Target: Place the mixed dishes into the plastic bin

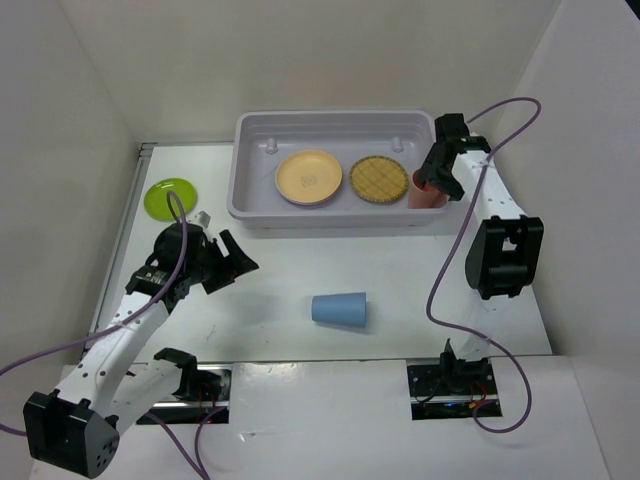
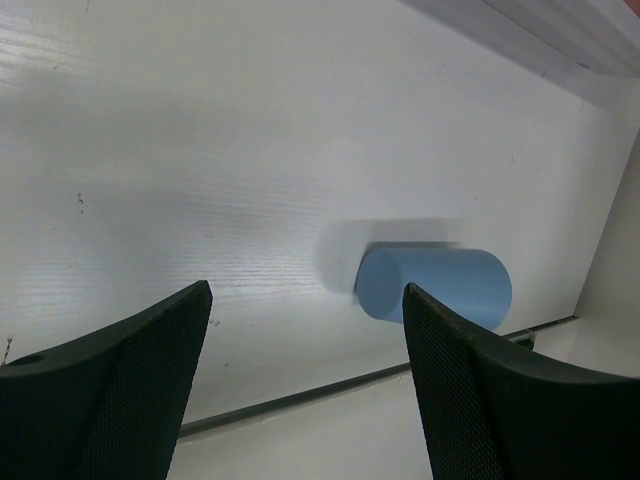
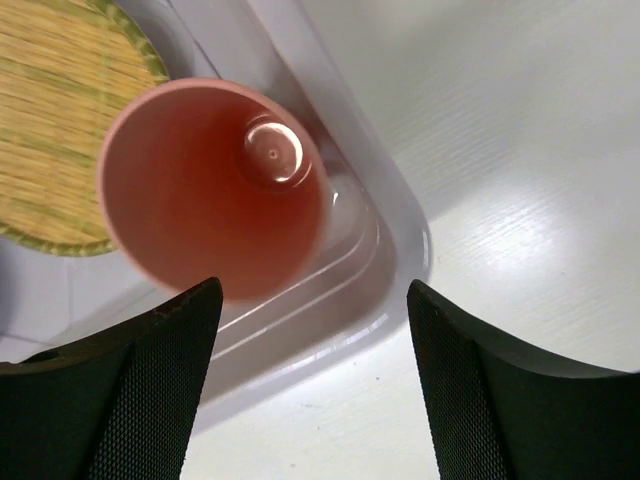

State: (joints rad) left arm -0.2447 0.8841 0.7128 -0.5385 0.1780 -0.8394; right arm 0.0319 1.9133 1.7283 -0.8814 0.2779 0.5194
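Observation:
The robot's right gripper needs to move back, to the left in the top view and down onto the blue cup's rim [image 1: 363,310] next, because this cup is outside the bin [image 1: 335,116].
The plastic bin [image 1: 335,116] stands at the back of the table. In it lie an orange-yellow plate [image 1: 308,177] and a woven tan plate [image 1: 379,179], and a salmon-red cup [image 1: 425,191] stands upright in its right corner. My right gripper [image 1: 438,172] is open and empty just above that cup [image 3: 215,190]. A blue cup [image 1: 339,309] lies on its side on the table. My left gripper [image 1: 226,262] is open and empty to the cup's left, with the cup [image 2: 435,285] ahead of it. A lime green plate [image 1: 171,197] lies left of the bin. No lavender plate shows, but a black plate lies partly hidden under my left arm.
White walls close in the table at the back, left and right. The bin's near rim [image 3: 405,265] and the woven plate [image 3: 55,150] show in the right wrist view. A bin edge [image 2: 540,30] shows at the top right of the left wrist view.

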